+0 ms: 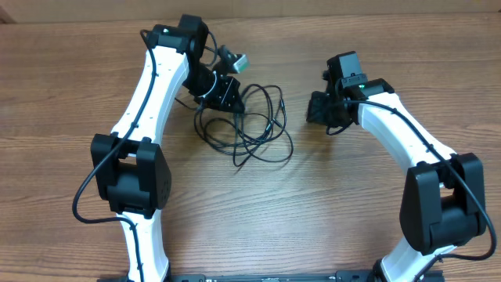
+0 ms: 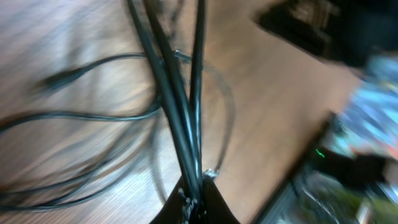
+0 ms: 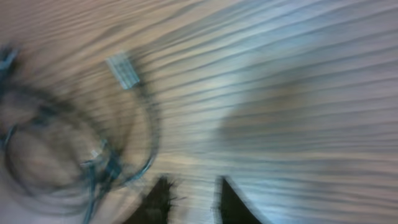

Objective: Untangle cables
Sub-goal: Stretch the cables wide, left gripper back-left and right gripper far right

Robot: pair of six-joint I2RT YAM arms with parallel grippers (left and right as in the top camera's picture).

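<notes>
The robot's left gripper will pull the strands up and to the left in the overhead view, over bare wood, because they run into the tangle, and they will then slip out of its shut fingers.
A tangle of thin black cables [image 1: 254,129] lies on the wooden table, between the two arms. My left gripper [image 1: 232,100] is at the tangle's upper left edge and is shut on a bundle of cable strands [image 2: 180,118], which run taut up from between its fingers [image 2: 198,198]. My right gripper [image 1: 317,110] is open and empty, to the right of the tangle; its fingers [image 3: 191,200] hover over bare wood. The blurred right wrist view shows cable loops [image 3: 93,155] and a plug [image 3: 122,70] at left.
The wooden table [image 1: 329,211] spreads all around. The far table edge [image 1: 313,14] runs along the top of the overhead view. In the left wrist view the right arm's dark body [image 2: 311,25] shows at upper right.
</notes>
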